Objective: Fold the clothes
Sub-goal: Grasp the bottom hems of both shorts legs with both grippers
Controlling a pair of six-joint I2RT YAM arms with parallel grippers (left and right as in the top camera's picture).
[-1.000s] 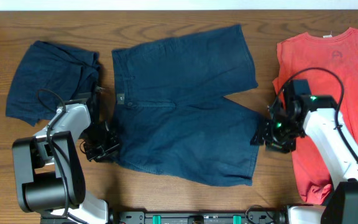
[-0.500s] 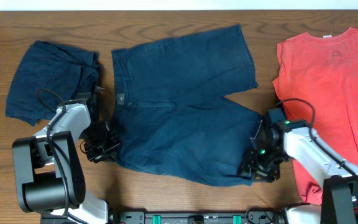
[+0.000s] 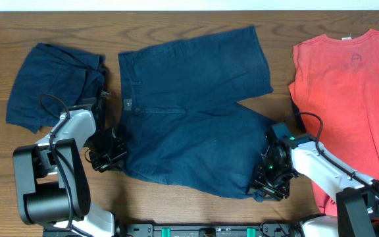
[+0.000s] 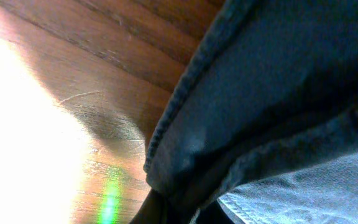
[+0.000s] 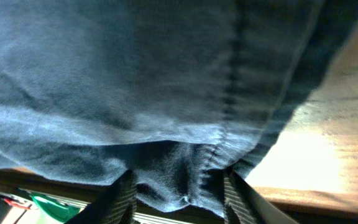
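Note:
I should next lift the pinched end of the waistband with my left gripper, carry it outward toward the far end of the waistband [image 3: 128, 62] and let go of it there, because the shorts [image 3: 189, 118] lie unfolded.
Dark navy shorts [image 3: 189, 118] lie spread flat at the table's middle, waistband to the left. My left gripper [image 3: 116, 157] is shut on the near end of the waistband. In the left wrist view the shorts [image 4: 278, 93] fill the right of the frame and the fingers [image 4: 173, 214] pinch the cloth edge. My right gripper [image 3: 263, 186] is at the near leg's hem corner. In the right wrist view the hem of the shorts [image 5: 135, 81] is bunched between the fingers [image 5: 178, 193], which are part open. A coral-red T-shirt [image 3: 354, 99] lies flat at the right.
A second pair of navy shorts [image 3: 51, 85] lies folded at the far left. Bare wood table [image 3: 189, 210] shows along the front edge. The right arm reaches across the T-shirt's near left part.
My right arm has swung from beside the T-shirt down to the near leg's hem corner. The left arm has not moved.

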